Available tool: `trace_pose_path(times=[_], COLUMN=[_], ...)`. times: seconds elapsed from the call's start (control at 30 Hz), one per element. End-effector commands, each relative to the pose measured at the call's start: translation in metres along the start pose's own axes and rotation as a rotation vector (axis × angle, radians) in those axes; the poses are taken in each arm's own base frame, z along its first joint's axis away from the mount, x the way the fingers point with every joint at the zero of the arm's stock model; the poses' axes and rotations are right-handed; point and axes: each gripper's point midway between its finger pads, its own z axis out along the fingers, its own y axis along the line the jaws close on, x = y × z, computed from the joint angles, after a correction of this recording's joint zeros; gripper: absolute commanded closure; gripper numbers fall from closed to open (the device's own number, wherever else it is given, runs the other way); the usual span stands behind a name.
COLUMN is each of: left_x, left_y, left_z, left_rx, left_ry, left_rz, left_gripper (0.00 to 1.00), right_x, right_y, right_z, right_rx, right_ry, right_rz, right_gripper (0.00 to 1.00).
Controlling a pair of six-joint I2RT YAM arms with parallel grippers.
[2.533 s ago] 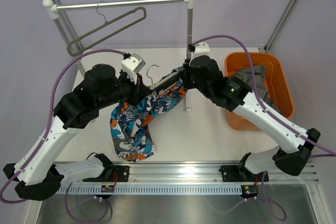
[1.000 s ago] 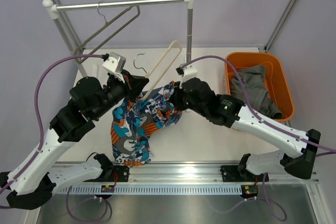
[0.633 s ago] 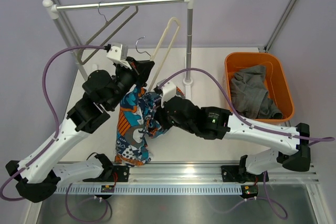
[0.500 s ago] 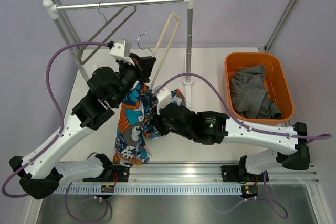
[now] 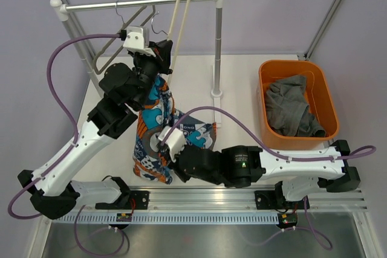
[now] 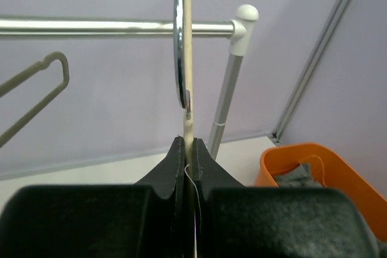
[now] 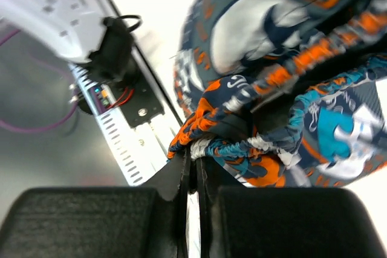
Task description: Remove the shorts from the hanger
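Observation:
The orange bin, outward of the right gripper and to its right in the top view, already holds cloth, so the robot will lift the shorts (image 5: 152, 128) over the bin, lower them and let go.
My left gripper (image 5: 162, 60) is shut on the cream-white hanger (image 5: 179, 11) and holds it upright and edge-on, with its top level with the rack rail. In the left wrist view the jaws (image 6: 190, 149) pinch the hanger's neck (image 6: 188, 70) just below its metal hook (image 6: 179, 40). The printed shorts (image 5: 152, 128) hang stretched from under the left gripper down towards the near edge. My right gripper (image 5: 164, 164) is shut on their bunched elastic waistband (image 7: 242, 149), as the right wrist view (image 7: 195, 164) shows. I cannot tell whether the cloth is still on the hanger.
A rack with a metal rail (image 5: 139, 3) and a post (image 5: 216, 46) stands at the back, with a grey hanger (image 5: 118, 43) on the rail. An orange bin (image 5: 269, 70) holding grey cloth (image 5: 291, 110) is at the right. An aluminium rail (image 5: 199, 200) runs along the near edge.
My left arm has raised the hanger to the rail and turned it upright. My right gripper has drawn the shorts down towards the near edge, stretching them.

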Motion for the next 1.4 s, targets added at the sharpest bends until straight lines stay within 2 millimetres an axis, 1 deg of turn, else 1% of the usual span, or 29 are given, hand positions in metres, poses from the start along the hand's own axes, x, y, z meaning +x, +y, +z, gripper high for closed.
trace_pose_path(times=[0.0,0.17,0.27,0.33,0.37,0.4,0.43,0.5,0.53,0.57,0.6,0.67,0.7,0.73,0.8,0.83,0.87,0.9,0.93,0.97,1.0,1.03,1.07,1.13,1.17,1.23,1.27,1.33,1.37], left_x=[-0.060,-0.074,-0.080,-0.084,-0.081,-0.079,-0.079,-0.070,-0.068,-0.058,-0.053,-0.038,-0.033,-0.028,-0.014,-0.008,-0.002,0.002,0.007,0.008,0.014,0.016,0.019,0.028,0.030,0.039,0.043,0.050,0.051], left_y=[0.016,0.025,0.030,0.030,0.029,0.028,0.024,0.020,0.016,0.016,0.014,0.012,0.010,0.010,0.012,0.011,0.012,0.011,0.011,0.010,0.010,0.009,0.010,0.011,0.011,0.013,0.013,0.012,0.012], left_z=[0.008,0.012,0.015,0.016,0.016,0.016,0.015,0.013,0.011,0.008,0.007,0.000,-0.002,-0.005,-0.012,-0.015,-0.017,-0.018,-0.019,-0.021,-0.025,-0.026,-0.028,-0.033,-0.034,-0.038,-0.039,-0.040,-0.040], left_rx=[-0.089,-0.129,-0.138,-0.129,-0.123,-0.114,-0.094,-0.067,-0.044,-0.039,-0.028,-0.003,0.006,0.010,0.012,0.024,0.024,0.028,0.032,0.039,0.045,0.051,0.051,0.059,0.062,0.059,0.061,0.066,0.069], left_ry=[-0.190,-0.243,-0.245,-0.246,-0.230,-0.218,-0.209,-0.169,-0.154,-0.109,-0.090,-0.027,-0.011,0.005,0.045,0.068,0.086,0.099,0.113,0.116,0.126,0.131,0.139,0.158,0.163,0.179,0.186,0.197,0.200], left_rz=[-0.011,0.016,0.027,0.029,0.035,0.037,0.023,0.003,-0.003,0.001,-0.017,-0.023,-0.040,-0.043,-0.051,-0.047,-0.046,-0.054,-0.055,-0.058,-0.063,-0.065,-0.067,-0.068,-0.068,-0.068,-0.068,-0.073,-0.073], left_gripper=[1.00,1.00,1.00,1.00,1.00,1.00,1.00,1.00,1.00,1.00,1.00,1.00,1.00,1.00,1.00,1.00,1.00,1.00,1.00,1.00,1.00,1.00,1.00,1.00,1.00,1.00,1.00,1.00,1.00], right_x=[-0.004,0.006,0.005,-0.009,-0.017,-0.026,-0.042,-0.060,-0.072,-0.079,-0.088,-0.107,-0.114,-0.129,-0.149,-0.170,-0.182,-0.194,-0.212,-0.230,-0.240,-0.255,-0.269,-0.282,-0.289,-0.288,-0.286,-0.279,-0.274], right_y=[0.019,0.033,0.023,0.003,-0.016,-0.028,-0.040,-0.080,-0.095,-0.108,-0.143,-0.173,-0.207,-0.221,-0.246,-0.272,-0.287,-0.299,-0.317,-0.323,-0.332,-0.333,-0.337,-0.334,-0.331,-0.331,-0.331,-0.336,-0.335], right_z=[-0.010,-0.023,-0.033,-0.046,-0.052,-0.062,-0.072,-0.088,-0.096,-0.100,-0.109,-0.123,-0.133,-0.147,-0.159,-0.191,-0.197,-0.210,-0.244,-0.261,-0.268,-0.298,-0.318,-0.357,-0.384,-0.410,-0.432,-0.438,-0.447], right_rx=[-0.004,-0.035,-0.011,0.069,0.160,0.203,0.246,0.375,0.410,0.432,0.509,0.547,0.630,0.656,0.709,0.790,0.843,0.890,0.964,0.998,1.056,1.103,1.163,1.249,1.290,1.392,1.451,1.494,1.503], right_ry=[0.003,0.030,0.013,-0.046,-0.079,-0.112,-0.155,-0.195,-0.223,-0.238,-0.261,-0.313,-0.337,-0.383,-0.418,-0.496,-0.527,-0.555,-0.641,-0.718,-0.721,-0.797,-0.884,-0.946,-1.047,-1.052,-1.095,-1.082,-1.101], right_rz=[-0.091,-0.130,-0.096,-0.061,-0.053,-0.024,0.009,0.063,0.095,0.118,0.155,0.201,0.240,0.269,0.270,0.308,0.314,0.289,0.306,0.309,0.259,0.253,0.269,0.213,0.246,0.195,0.205,0.210,0.225], right_gripper=[1.00,1.00,1.00,1.00,1.00,1.00,1.00,1.00,1.00,1.00,1.00,1.00,1.00,1.00,1.00,1.00,1.00,1.00,1.00,1.00,1.00,1.00,1.00,1.00,1.00,1.00,1.00,1.00,1.00])
